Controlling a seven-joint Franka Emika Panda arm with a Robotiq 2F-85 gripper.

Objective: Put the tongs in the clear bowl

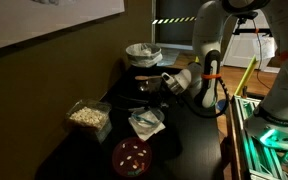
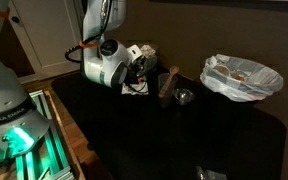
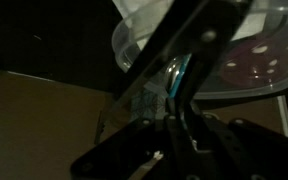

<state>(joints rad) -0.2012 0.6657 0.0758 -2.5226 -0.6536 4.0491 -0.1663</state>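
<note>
The clear bowl's middle (image 3: 234,45) is to the right in the wrist view, so my gripper should move that way next and let go of the tongs (image 3: 189,45) over it.
My gripper (image 1: 152,88) hangs low over the dark table and is shut on the tongs (image 3: 189,45). In the wrist view the tongs are long black arms, and they reach out toward the clear bowl (image 3: 139,30). In an exterior view the tongs (image 2: 169,85) stick out of the gripper (image 2: 149,75) as a dark bar with a shiny tip. The clear bowl (image 1: 146,123) has white showing inside. It sits just in front of and below the gripper.
A dark red round plate (image 1: 132,156) lies beyond the bowl and also shows in the wrist view (image 3: 256,65). A clear container of pale food (image 1: 87,115) stands to one side, seen again in an exterior view (image 2: 242,78). Another clear tub (image 1: 142,52) is at the back.
</note>
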